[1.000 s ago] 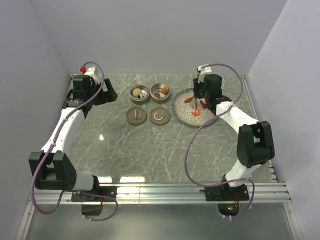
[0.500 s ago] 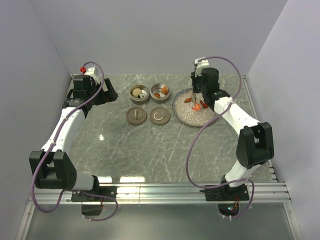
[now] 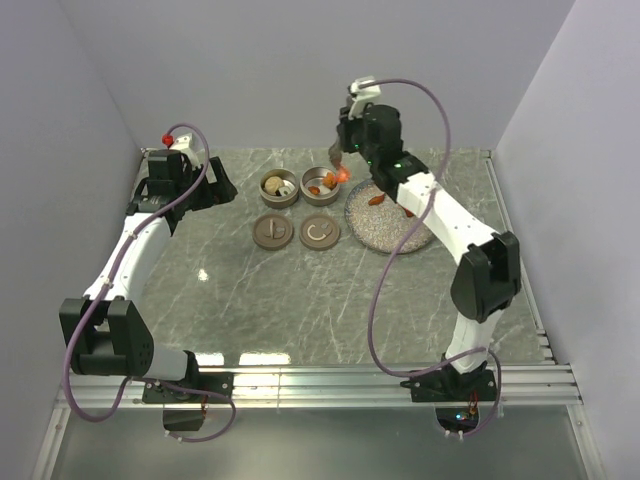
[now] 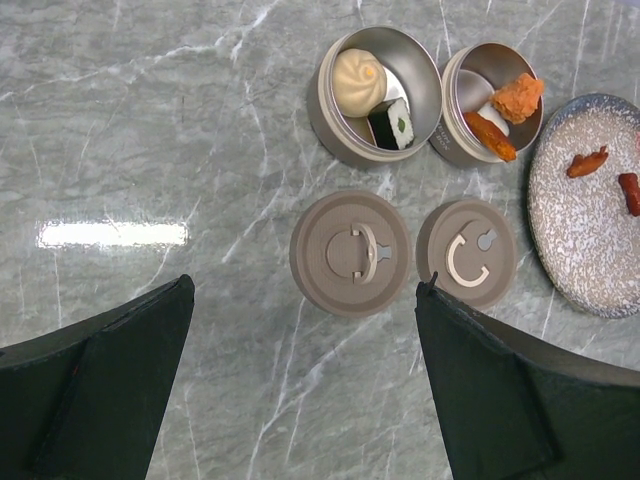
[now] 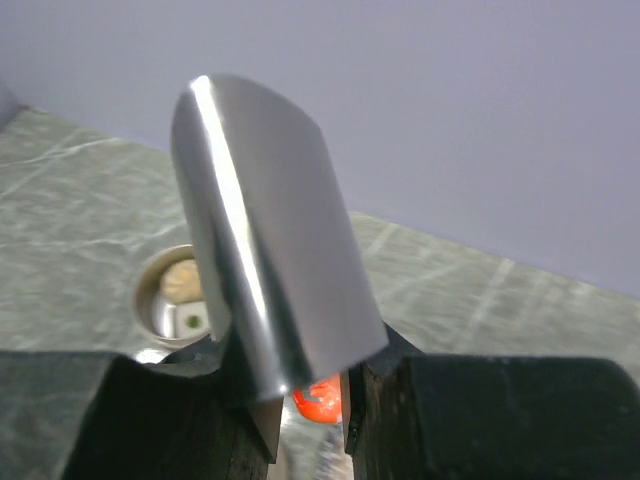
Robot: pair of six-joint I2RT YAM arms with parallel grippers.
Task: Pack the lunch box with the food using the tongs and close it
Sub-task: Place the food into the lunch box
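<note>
The beige ball's tin (image 5: 178,298) is below and to the left in the top view, so the robot's right gripper will next move across and down over it to let go of the red piece of food held in the tongs (image 5: 270,270).
My right gripper (image 3: 352,150) is shut on the grey metal tongs (image 5: 270,270), whose tips pinch an orange-red piece of food (image 3: 340,176) above the right tin (image 3: 304,185) of the lunch box. That piece (image 5: 320,400) shows between my fingers in the right wrist view. The left tin (image 4: 335,130) holds a beige ball (image 4: 358,80) and a dark block (image 4: 392,122). In the right tin (image 4: 450,150) lie orange pieces (image 4: 517,97). Two orange-red bits (image 4: 586,162) remain on the speckled plate (image 4: 580,250). My left gripper (image 4: 305,290) hangs open at the table's far left, holding nothing.
Two round lids (image 4: 350,253) (image 4: 466,255) lie flat in front of the tins. The plate (image 3: 390,232) sits to the right of the tins. Walls close the table at the back and on both sides.
My right arm has lifted off the plate and swung left with the tongs and an orange-red piece, ending over the right tin. The left arm has not moved.
</note>
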